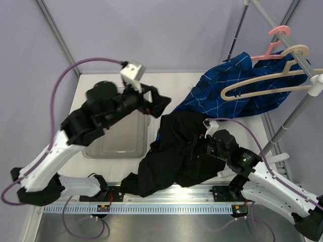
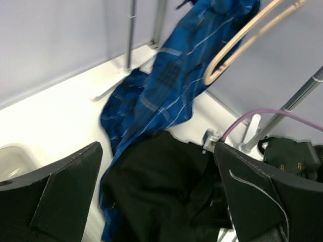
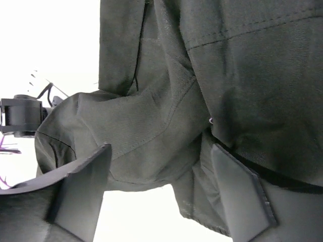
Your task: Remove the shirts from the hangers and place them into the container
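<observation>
The black shirt (image 1: 174,151) is outside the container, so my left gripper goes down next onto its far fold, between the container and the blue checked shirt.
The black shirt (image 1: 174,151) lies crumpled on the table, right of the container (image 1: 118,136); none of it is inside. My right gripper (image 1: 198,146) is open right over it, with black cloth (image 3: 202,75) lying below the spread fingers (image 3: 81,191). My left gripper (image 1: 159,105) hovers open above the container's right edge, holding nothing; the black shirt (image 2: 161,186) shows below it. The blue checked shirt (image 1: 232,85) hangs from the rack, its hem on the table. A bare beige hanger (image 1: 262,80) hangs in front of it. The pink hanger (image 1: 275,43) runs into its top.
The grey rack pole (image 1: 282,40) slants across the back right, its upright (image 1: 295,111) and foot beside my right arm. Grey walls close in the back. Part of the container's rim (image 2: 15,154) shows at the left wrist view's lower left.
</observation>
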